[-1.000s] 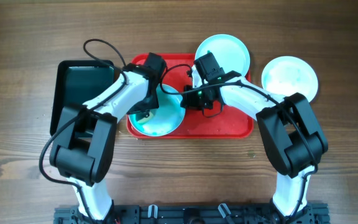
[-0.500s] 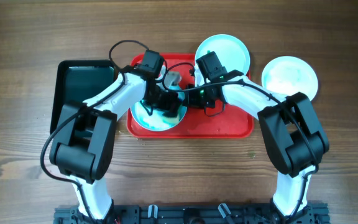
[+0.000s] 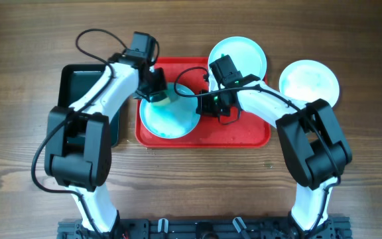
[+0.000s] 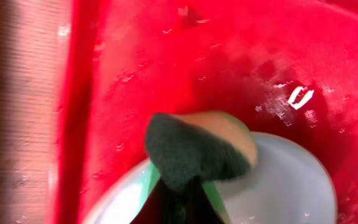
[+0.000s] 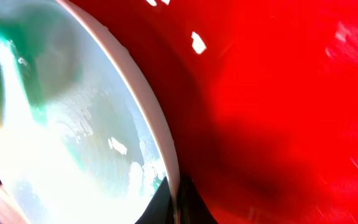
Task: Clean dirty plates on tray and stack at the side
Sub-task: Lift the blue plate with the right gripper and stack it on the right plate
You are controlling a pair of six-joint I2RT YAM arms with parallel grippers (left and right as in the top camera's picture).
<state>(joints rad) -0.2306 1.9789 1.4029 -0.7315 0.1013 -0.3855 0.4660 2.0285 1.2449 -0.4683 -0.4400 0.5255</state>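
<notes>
My right gripper will next lift, carry the turquoise plate's rim over the white plate, to its right in the overhead view, and lower to release.
On the red tray lies a pale turquoise plate with teal-green smears. My right gripper is shut on its right rim; the right wrist view shows the rim pinched between the jaws, with the smeared plate to the left. My left gripper is shut on a green sponge, which sits at the plate's far-left edge. A second turquoise plate rests at the tray's far edge. A white plate lies on the table to the right.
A dark green tray sits left of the red tray, under my left arm. Cables loop above both wrists. The wooden table surrounds everything, and the red tray's near-right corner is bare.
My left gripper has carried the sponge from the plate's near-right side back to its far-left edge. The right gripper has kept its hold on the rim.
</notes>
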